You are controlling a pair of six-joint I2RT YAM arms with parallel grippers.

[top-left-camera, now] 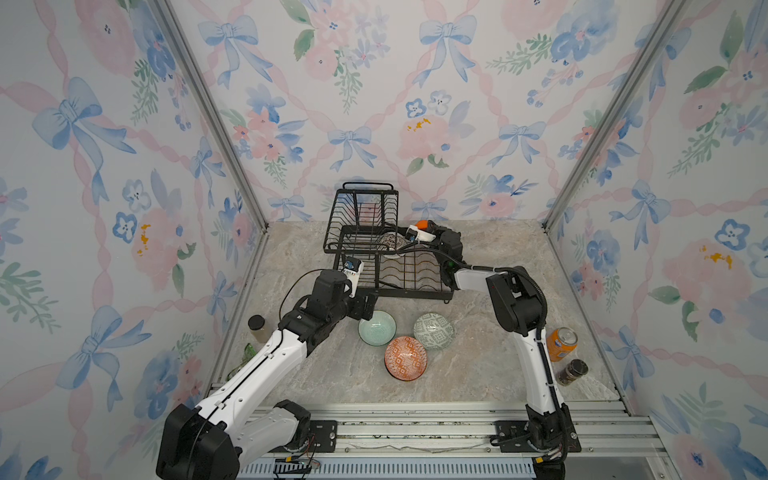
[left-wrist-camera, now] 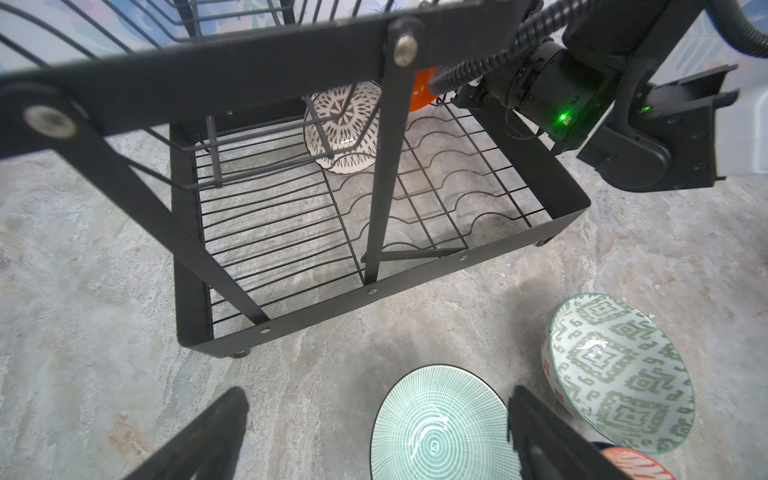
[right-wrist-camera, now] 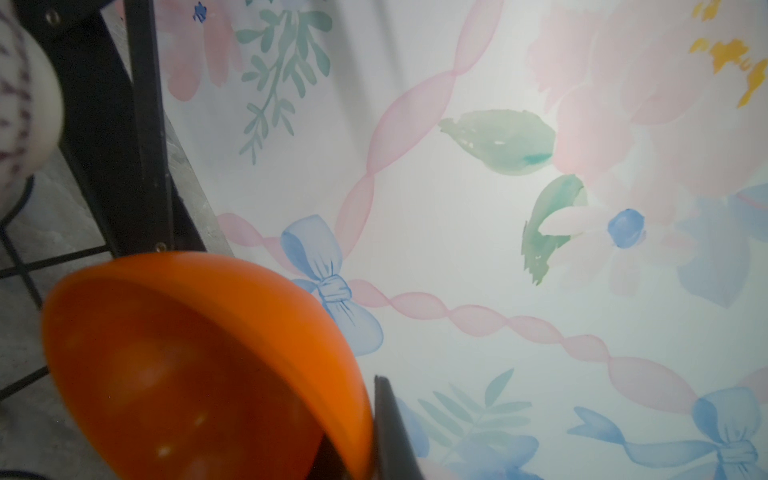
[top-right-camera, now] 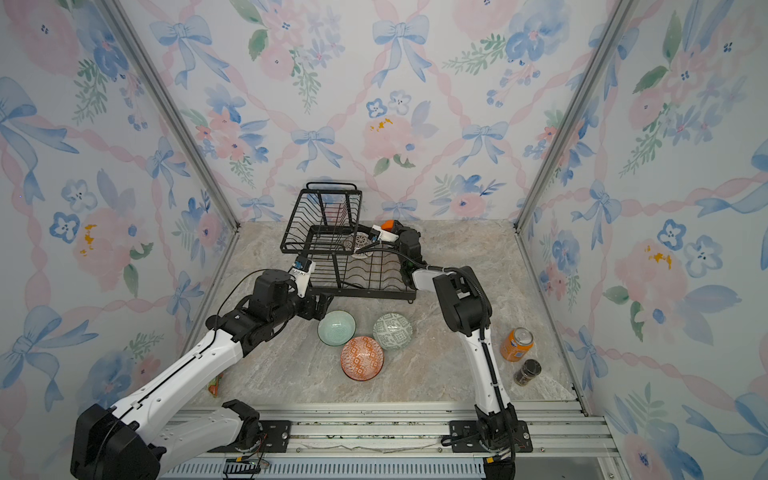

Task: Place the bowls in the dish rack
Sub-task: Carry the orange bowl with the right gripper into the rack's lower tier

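The orange bowl goes down toward the lower tray's far wires beside the white-black patterned bowl (top-left-camera: pixel 392 241) next. Those wires stand empty, so my right gripper then releases the orange bowl's rim.
The black wire dish rack (top-left-camera: pixel 411 296) (left-wrist-camera: pixel 415 279) stands at the back. A white-black patterned bowl (top-left-camera: pixel 392 241) (left-wrist-camera: pixel 345 124) leans on its lower tray. My right gripper (top-left-camera: pixel 428 227) (right-wrist-camera: pixel 368 419) is shut on the rim of a plain orange bowl (top-left-camera: pixel 422 224) (right-wrist-camera: pixel 187 365) at the rack's far right corner. In front of the rack on the table are a mint green bowl (top-left-camera: pixel 377 328) (left-wrist-camera: pixel 440 428), a green-white geometric bowl (top-left-camera: pixel 433 331) (left-wrist-camera: pixel 619 370) and an orange-white patterned bowl (top-left-camera: pixel 406 358). My left gripper (top-left-camera: pixel 368 306) (left-wrist-camera: pixel 376 395) is open, just above the mint bowl's left rim.
An orange drink can (top-left-camera: pixel 561 344) and a dark jar (top-left-camera: pixel 572 372) stand by the right wall. A lidded jar (top-left-camera: pixel 257 328) and a green item (top-left-camera: pixel 245 353) sit by the left wall. The right arm reaches over the rack's right side.
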